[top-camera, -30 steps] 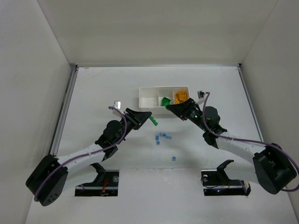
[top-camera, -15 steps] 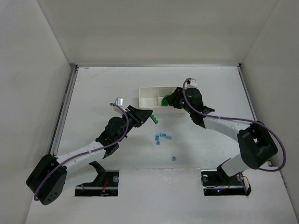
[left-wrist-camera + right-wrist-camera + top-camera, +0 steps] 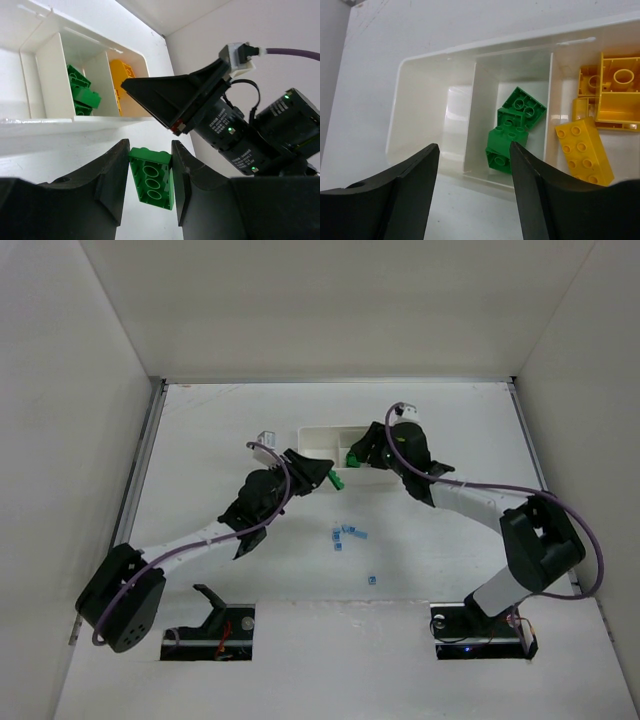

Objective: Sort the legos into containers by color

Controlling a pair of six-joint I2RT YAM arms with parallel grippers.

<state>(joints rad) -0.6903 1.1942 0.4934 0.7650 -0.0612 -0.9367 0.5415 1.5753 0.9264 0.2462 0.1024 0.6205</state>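
My left gripper carries the green brick outward over the tray's front side next and releases it inside the tray's middle section, which lies outward with matching green bricks.
The white tray (image 3: 318, 437) stands at the back centre. Its middle compartment holds green bricks (image 3: 514, 131), its right one yellow-orange bricks (image 3: 585, 150), and its left one (image 3: 430, 125) shows no bricks. My left gripper (image 3: 330, 478) is shut on a green brick (image 3: 152, 177) and holds it just in front of the tray (image 3: 30, 75). My right gripper (image 3: 358, 453) is open and empty, above the tray's front wall (image 3: 485, 177). Several small light blue bricks (image 3: 347, 534) lie on the table nearer the front.
One more tiny blue brick (image 3: 372, 580) lies alone toward the front. White walls enclose the table at the back and both sides. The right arm's wrist (image 3: 240, 135) is close to my left gripper.
My left gripper has carried the green brick back toward the tray. My right gripper has shifted slightly back and come down over the tray's front wall.
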